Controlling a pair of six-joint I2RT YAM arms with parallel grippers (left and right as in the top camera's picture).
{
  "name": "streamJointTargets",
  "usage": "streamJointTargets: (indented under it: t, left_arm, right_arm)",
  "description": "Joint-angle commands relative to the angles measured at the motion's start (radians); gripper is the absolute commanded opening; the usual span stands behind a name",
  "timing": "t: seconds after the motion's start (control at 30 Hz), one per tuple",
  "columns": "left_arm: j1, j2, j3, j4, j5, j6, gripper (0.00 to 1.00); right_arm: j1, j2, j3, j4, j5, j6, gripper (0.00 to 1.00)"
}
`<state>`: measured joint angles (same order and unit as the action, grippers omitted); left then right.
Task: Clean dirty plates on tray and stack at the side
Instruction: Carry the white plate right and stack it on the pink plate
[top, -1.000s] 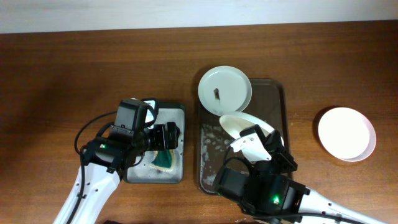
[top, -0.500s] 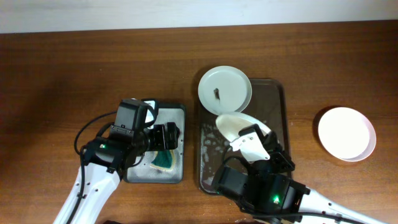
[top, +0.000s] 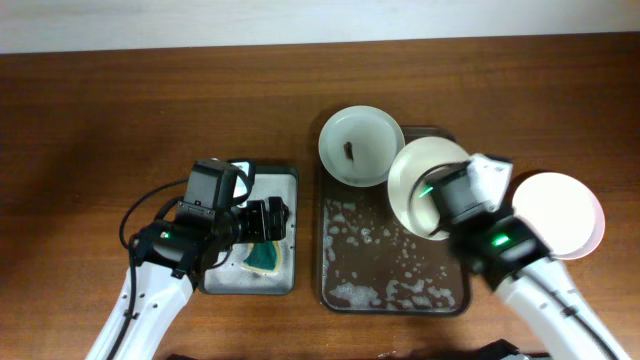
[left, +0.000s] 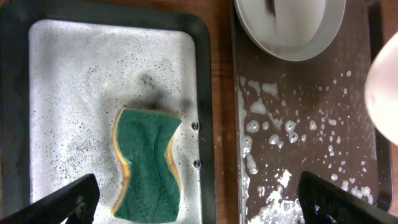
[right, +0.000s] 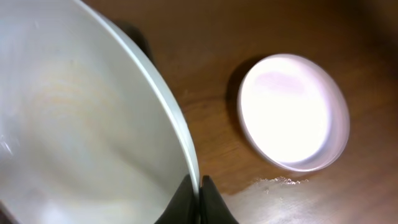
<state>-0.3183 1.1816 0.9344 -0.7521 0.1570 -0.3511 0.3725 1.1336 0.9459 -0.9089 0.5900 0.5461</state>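
The robot's right hand will next go to the right in the overhead view, off the brown tray (top: 340, 290), and lower over the clean plate (top: 565, 215), because the stacking place is there.
My right gripper (top: 440, 190) (right: 199, 186) is shut on the rim of a white plate (top: 415, 185) (right: 81, 124) and holds it tilted above the right side of the dark brown tray (top: 340, 290). A second plate (top: 360, 145) (left: 289, 28) with a dark speck sits at the tray's far end. A third, clean plate (top: 565, 215) (right: 292, 112) lies on the table to the right of the tray. My left gripper (top: 275, 220) (left: 199, 199) is open and empty above the grey tray (top: 225, 280) (left: 74, 74), next to the green sponge (top: 265, 258) (left: 146, 162).
Soap foam (top: 350, 235) (left: 267, 137) is spattered over the brown tray's floor. The grey tray holds soapy water around the sponge. Bare wooden table (top: 120, 110) lies to the left and behind.
My right arm has swung from the tray's front up and to the right, carrying the held plate toward the clean plate on the table. The left arm has not moved.
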Motion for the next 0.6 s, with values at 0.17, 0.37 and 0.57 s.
streamJointTargets:
  t: [0.17, 0.37, 0.57]
  left_arm:
    - [0.005, -0.006, 0.013, -0.001, -0.003, 0.008, 1.0]
    - [0.005, -0.006, 0.013, -0.009, -0.003, 0.008, 1.0]
    - [0.005, -0.006, 0.013, -0.013, -0.003, 0.008, 1.0]
  right_arm:
    - [-0.92, 0.107, 0.002, 0.098, -0.887, -0.222, 0.04]
    - [-1.26, 0.324, 0.002, 0.158, -0.893, -0.164, 0.04]
    - [-1.326, 0.387, 0.003, 0.218, -0.991, -0.208, 0.45]
